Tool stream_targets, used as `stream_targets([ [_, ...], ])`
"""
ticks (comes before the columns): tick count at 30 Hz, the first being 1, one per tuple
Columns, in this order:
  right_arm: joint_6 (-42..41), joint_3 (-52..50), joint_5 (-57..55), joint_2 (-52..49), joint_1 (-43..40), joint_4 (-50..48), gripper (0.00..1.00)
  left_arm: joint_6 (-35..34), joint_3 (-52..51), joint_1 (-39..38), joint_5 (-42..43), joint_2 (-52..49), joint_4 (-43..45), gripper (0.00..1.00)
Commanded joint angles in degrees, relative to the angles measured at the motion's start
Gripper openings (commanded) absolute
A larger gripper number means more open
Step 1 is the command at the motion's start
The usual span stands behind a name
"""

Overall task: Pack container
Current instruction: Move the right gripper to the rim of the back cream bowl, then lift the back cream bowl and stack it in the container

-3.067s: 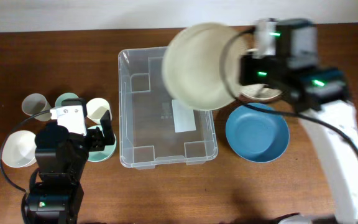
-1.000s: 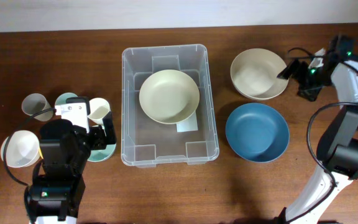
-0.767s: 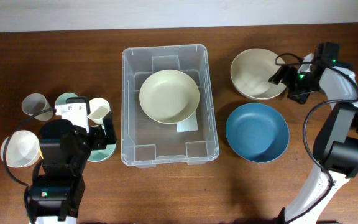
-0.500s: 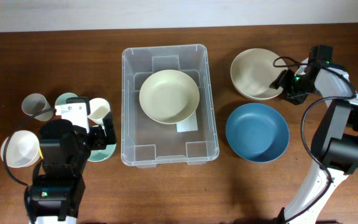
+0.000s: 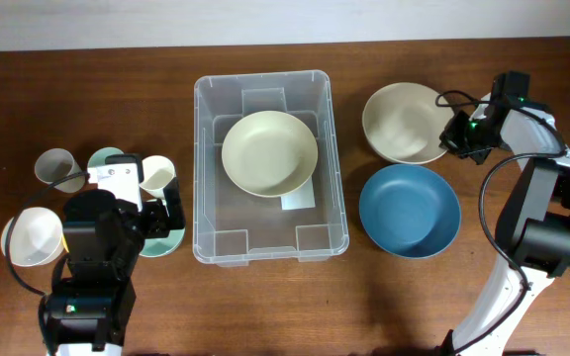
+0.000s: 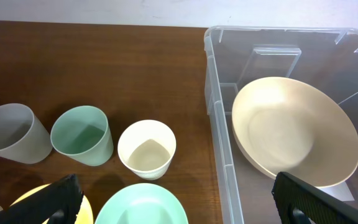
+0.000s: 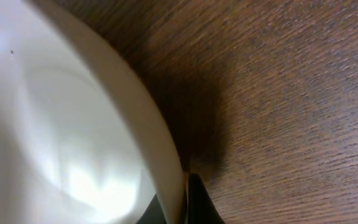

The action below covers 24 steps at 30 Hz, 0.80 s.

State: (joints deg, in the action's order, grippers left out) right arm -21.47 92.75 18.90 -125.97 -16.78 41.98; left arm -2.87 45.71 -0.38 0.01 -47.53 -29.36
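The robot's right gripper will next lift the second cream bowl over the container's side, then let it drop onto the bowl inside the container, whose open hollow faces up.
The clear container stands mid-table with a cream bowl inside it; both also show in the left wrist view, the container and the bowl. A second cream bowl sits to the container's upper right. My right gripper is shut on that bowl's right rim; in the right wrist view the rim runs between the fingers. My left gripper is open and empty left of the container, above a green plate.
A blue bowl lies just in front of the gripped bowl. Left of the container stand a grey cup, a green cup, a cream cup and a white bowl. A yellow dish lies beside the green plate.
The right arm set one cream bowl into the container, swung out to the right, then closed in on the second cream bowl's rim. That bowl has shifted slightly left. The left arm has not moved.
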Motion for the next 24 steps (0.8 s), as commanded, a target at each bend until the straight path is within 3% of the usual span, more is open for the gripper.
stream_targets([
  [1, -0.04, -0.5, -0.46, -1.11, 0.33, -0.02, 0.04, -0.52, 1.01, 0.31, 0.2, -0.04, 0.13, 1.0],
  [6, 0.17, 3.52, 0.5, 0.98, 0.31, 2.45, 0.04, -0.55, 1.01, 0.28, 0.22, -0.04, 0.13, 1.0],
  [9, 0.17, 9.31, 6.84, 4.74, 0.26, 5.09, 0.04, -0.52, 1.01, 0.28, 0.2, -0.04, 0.13, 1.0],
  [14, 3.67, 19.65, 9.33, 9.49, 1.68, 15.1, 0.04, -0.55, 1.01, 0.31, 0.2, -0.04, 0.07, 1.0],
  [18, 11.43, 26.75, 9.42, 13.11, 7.19, 25.99, 0.04, -0.52, 1.01, 0.28, 0.2, -0.04, -0.02, 1.0],
  [24, 16.74, 28.55, 8.7, 15.82, 17.51, 32.74, 0.04, -0.52, 1.01, 0.28, 0.22, -0.04, -0.04, 1.0],
])
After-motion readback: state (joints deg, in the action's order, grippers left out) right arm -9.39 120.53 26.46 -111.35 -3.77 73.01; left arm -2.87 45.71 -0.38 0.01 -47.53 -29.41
